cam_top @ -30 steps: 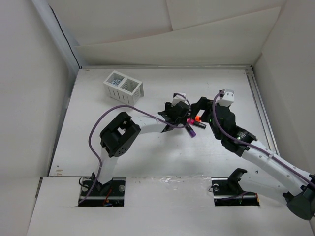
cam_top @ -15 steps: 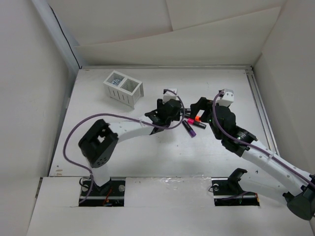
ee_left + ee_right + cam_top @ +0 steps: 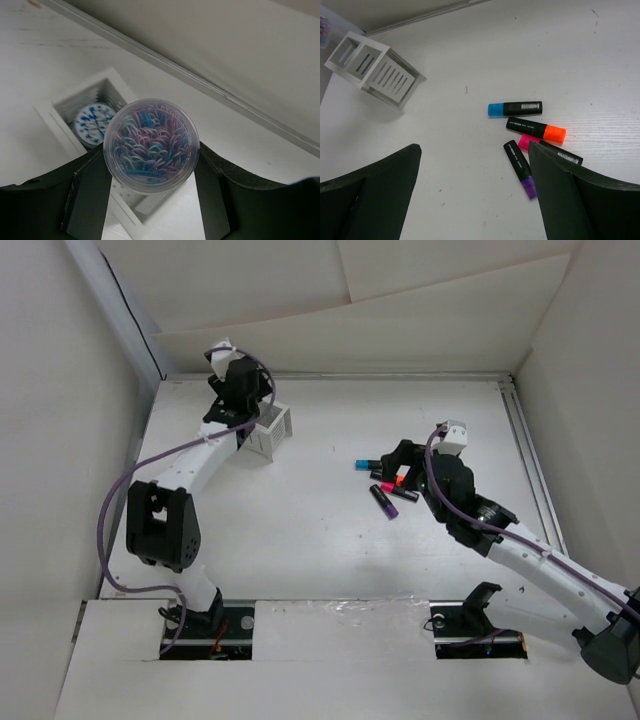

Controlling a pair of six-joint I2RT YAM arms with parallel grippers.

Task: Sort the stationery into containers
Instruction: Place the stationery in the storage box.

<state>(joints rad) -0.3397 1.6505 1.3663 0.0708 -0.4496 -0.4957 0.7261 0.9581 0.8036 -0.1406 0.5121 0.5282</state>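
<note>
The blue-white-topped tub's compartment (image 3: 94,118) already contains a round tub, so my left gripper should next go down leftward in the top view over that compartment and let go.
My left gripper (image 3: 240,402) is shut on a clear round tub of coloured clips (image 3: 150,145) and holds it above the white mesh organiser (image 3: 273,430). In the left wrist view the tub hangs over one compartment of the organiser (image 3: 50,112). The other compartment holds a second round tub with a blue-white top (image 3: 92,125). My right gripper (image 3: 474,150) is open and empty above the table, just right of several markers: blue (image 3: 515,108), orange (image 3: 536,129), pink (image 3: 525,141) and purple (image 3: 520,162). In the top view the markers lie together at mid-table, purple (image 3: 386,502) nearest.
The organiser (image 3: 375,70) stands near the back left corner, close to the back wall and the left wall. White walls enclose the table on three sides. A rail (image 3: 530,470) runs along the right edge.
My left arm has swung from the markers at mid-table to the far left and now holds the tub above the organiser. The right arm has barely moved.
</note>
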